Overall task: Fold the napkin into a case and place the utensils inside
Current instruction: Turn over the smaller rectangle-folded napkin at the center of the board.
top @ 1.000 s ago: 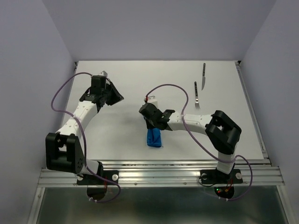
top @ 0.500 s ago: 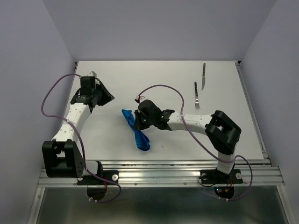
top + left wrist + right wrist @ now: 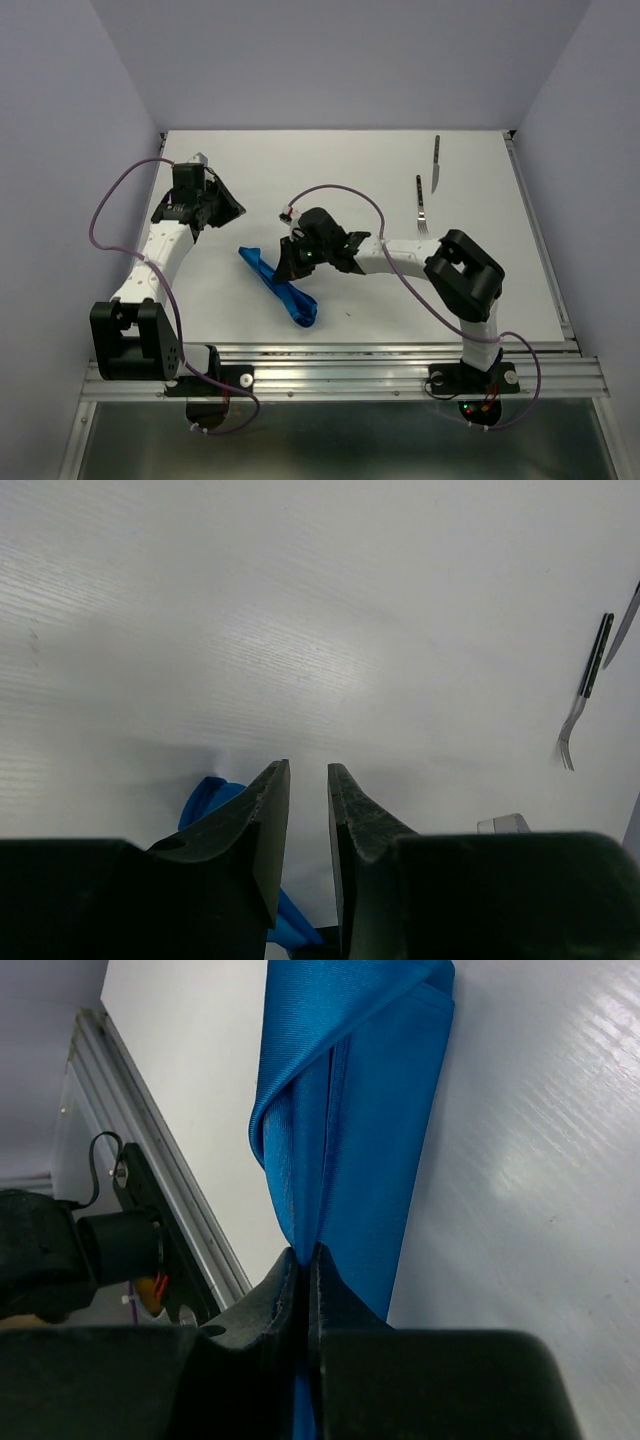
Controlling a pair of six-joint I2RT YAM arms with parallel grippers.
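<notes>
My right gripper carries the napkin [image 3: 292,300] outward and to the right in the top view next, then lowers and releases it, as bare tabletop lies that way below.
The blue napkin [image 3: 292,300] lies bunched into a long twisted strip on the white table, running from the middle left toward the front edge. My right gripper [image 3: 285,266] is shut on its upper part. In the right wrist view the cloth [image 3: 350,1110] hangs in folds from the closed jaws [image 3: 303,1250]. My left gripper [image 3: 232,210] hovers at the left, apart from the cloth, jaws a narrow gap apart and empty [image 3: 308,768]. One end of the napkin [image 3: 205,798] shows behind its finger. The fork [image 3: 422,206] and knife [image 3: 436,163] lie at the far right, and the fork [image 3: 583,692] also shows in the left wrist view.
The metal rail [image 3: 340,372] runs along the table's front edge, close to the napkin's lower end. The right arm's cable [image 3: 390,215] loops over the table near the fork. Walls close in the table on three sides.
My right gripper has moved left and pulled the napkin out from a small lump into a long strip. My left arm swung back to the left, then stayed still.
</notes>
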